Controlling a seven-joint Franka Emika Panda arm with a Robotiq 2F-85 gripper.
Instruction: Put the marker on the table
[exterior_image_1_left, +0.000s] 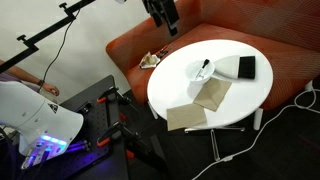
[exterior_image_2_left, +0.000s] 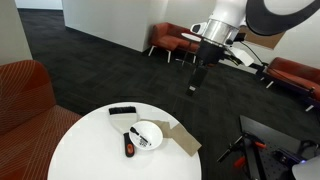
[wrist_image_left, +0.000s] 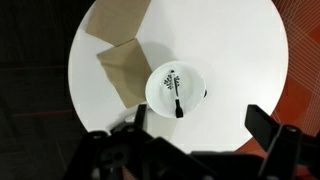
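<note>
I will next move my gripper outward and down into the bowl (wrist_image_left: 160, 95), with my fingers on both sides of the marker (wrist_image_left: 177, 100) to close, since the marker lies in there well below my open fingers.
The marker (wrist_image_left: 177, 100) is a thin dark stick lying in a small white bowl (wrist_image_left: 160, 95) on the round white table (wrist_image_left: 230, 50). It shows in both exterior views (exterior_image_1_left: 205, 69) (exterior_image_2_left: 136, 132). My gripper (wrist_image_left: 203, 125) is open and empty, high above the table, with the bowl and marker below between its fingers and slightly toward one side. The gripper also shows in both exterior views (exterior_image_1_left: 166, 20) (exterior_image_2_left: 195, 82), well clear of the tabletop (exterior_image_1_left: 240, 100) (exterior_image_2_left: 90, 150).
A white hand brush with black bristles lies on the table near the bowl. Two brown napkins (wrist_image_left: 125, 65) (exterior_image_1_left: 212, 95) lie on the table. The brush's dark-and-orange handle (exterior_image_2_left: 129, 148) sits beside the bowl. An orange sofa (exterior_image_1_left: 290, 50) curves behind the table.
</note>
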